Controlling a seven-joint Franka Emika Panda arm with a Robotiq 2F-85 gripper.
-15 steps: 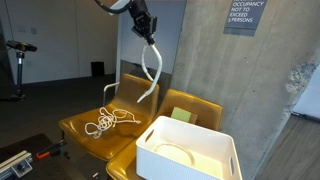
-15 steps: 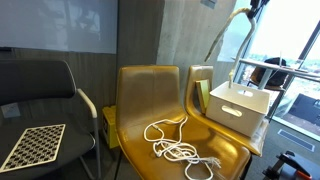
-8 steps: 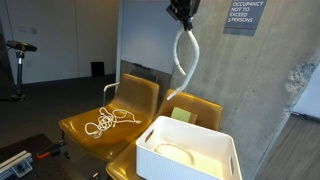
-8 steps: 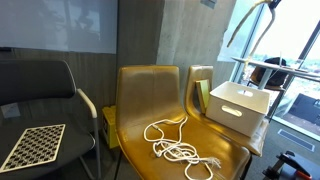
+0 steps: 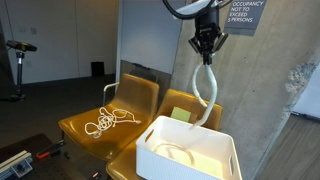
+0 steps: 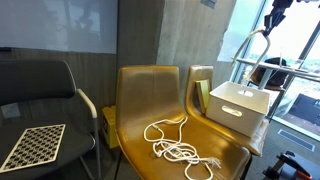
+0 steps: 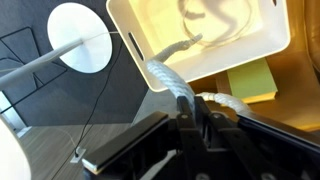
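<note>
My gripper holds the rope. Next, it will lower and move the rope over the middle of the white bin (image 5: 160,160), then open.
My gripper (image 5: 206,45) is shut on the top of a white rope (image 5: 206,92), high above the seats. The rope dangles in a loop, and its lower end reaches the rim of a white bin (image 5: 160,160) on a mustard-yellow chair. In an exterior view the gripper (image 6: 278,12) is at the top right with the rope (image 6: 250,55) above the bin (image 6: 235,110). The wrist view looks straight down: the rope (image 7: 165,75) runs from between my fingers into the bin (image 7: 140,40). A second white rope (image 5: 108,121) lies coiled on the neighbouring yellow chair (image 5: 75,128).
A yellow-green pad (image 5: 181,115) leans upright against the backrest behind the bin. A black chair carrying a checkered board (image 6: 35,145) stands beside the yellow chairs. A concrete wall (image 5: 270,80) rises close behind the bin.
The gripper has carried the hanging rope sideways from above the chair with the coiled rope to above the white bin, and has come lower.
</note>
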